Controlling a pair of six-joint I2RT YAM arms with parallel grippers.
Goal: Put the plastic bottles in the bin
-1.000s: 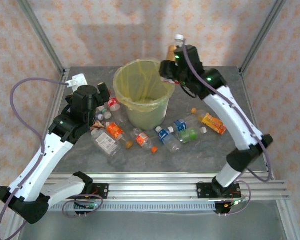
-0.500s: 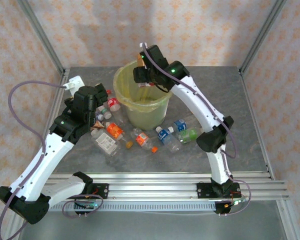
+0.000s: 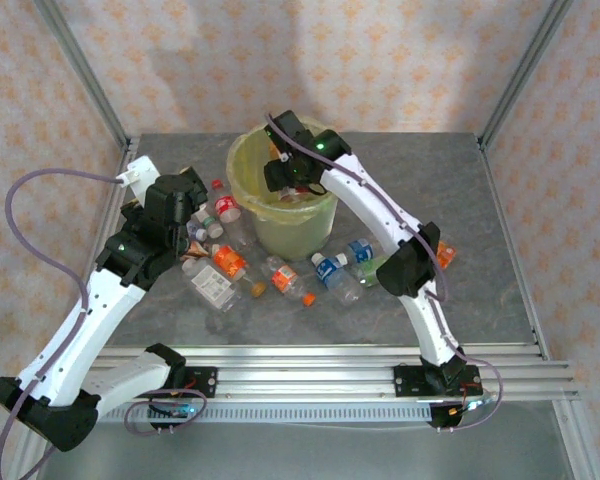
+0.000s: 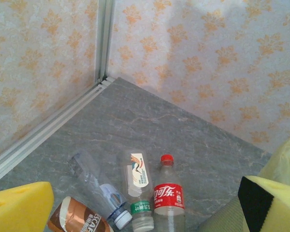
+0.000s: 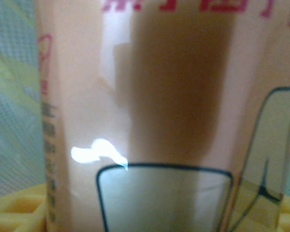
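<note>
The peach-labelled bottle already hangs within the bin's rim, so my right gripper will next move down into the bin's bag-lined opening just below it and release the bottle.
The bin, pale yellow-green with a yellow bag, stands at the back middle of the table. My right gripper hangs over its opening, shut on a plastic bottle with a peach label; yellow pads flank that bottle. My left gripper stands open left of the bin, its yellow pads wide apart. Below it lie a red-labelled bottle, a green-banded one, a clear one and a brown-labelled one.
More bottles lie in front of the bin: orange-labelled, white-labelled, another orange, two blue, green, and an orange one behind the right arm's elbow. Frame posts and patterned walls close in the table.
The right arm has swung left from behind the bin's right rim to over its opening, carrying the bottle. The left arm has hardly moved.
</note>
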